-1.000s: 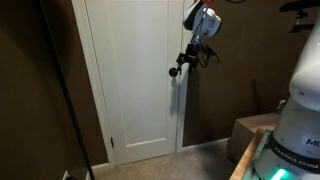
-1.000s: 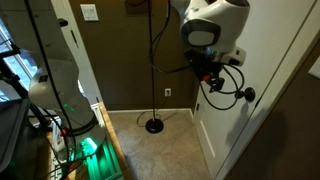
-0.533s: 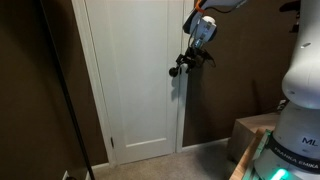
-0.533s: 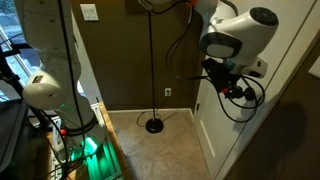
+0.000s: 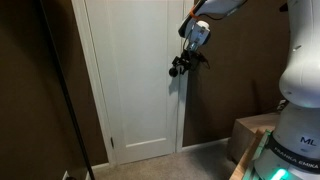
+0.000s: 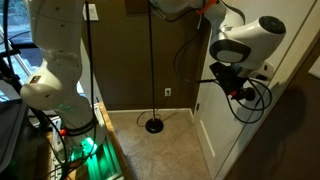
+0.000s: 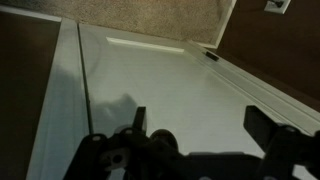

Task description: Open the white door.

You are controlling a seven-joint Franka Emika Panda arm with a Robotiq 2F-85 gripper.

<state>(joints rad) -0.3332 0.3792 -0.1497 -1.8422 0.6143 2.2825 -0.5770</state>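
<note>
My gripper should next move gently down and to the left in the wrist view onto the dark round knob (image 5: 172,71) (image 7: 160,141), because the knob is off-center between the open fingers.
The white door (image 5: 130,90) is a tall panelled door in a white frame, standing shut; it shows edge-on in an exterior view (image 6: 222,135) and fills the wrist view (image 7: 170,80). Its small dark round knob (image 5: 172,71) sits at the door's right edge. My gripper (image 5: 179,66) is at the knob, pressed close to the door (image 6: 233,90). In the wrist view the gripper (image 7: 200,125) is open, its two fingers wide apart, and the knob (image 7: 160,141) lies between them close to the left finger (image 7: 138,120).
Dark brown walls flank the door. A floor lamp with a thin black pole and round base (image 6: 155,125) stands on the carpet. A black pole (image 5: 55,90) crosses the left. A cardboard box (image 5: 250,135) sits by the robot base (image 6: 85,145).
The arm has moved towards the door, bringing the gripper nearer to the knob. The door has not moved.
</note>
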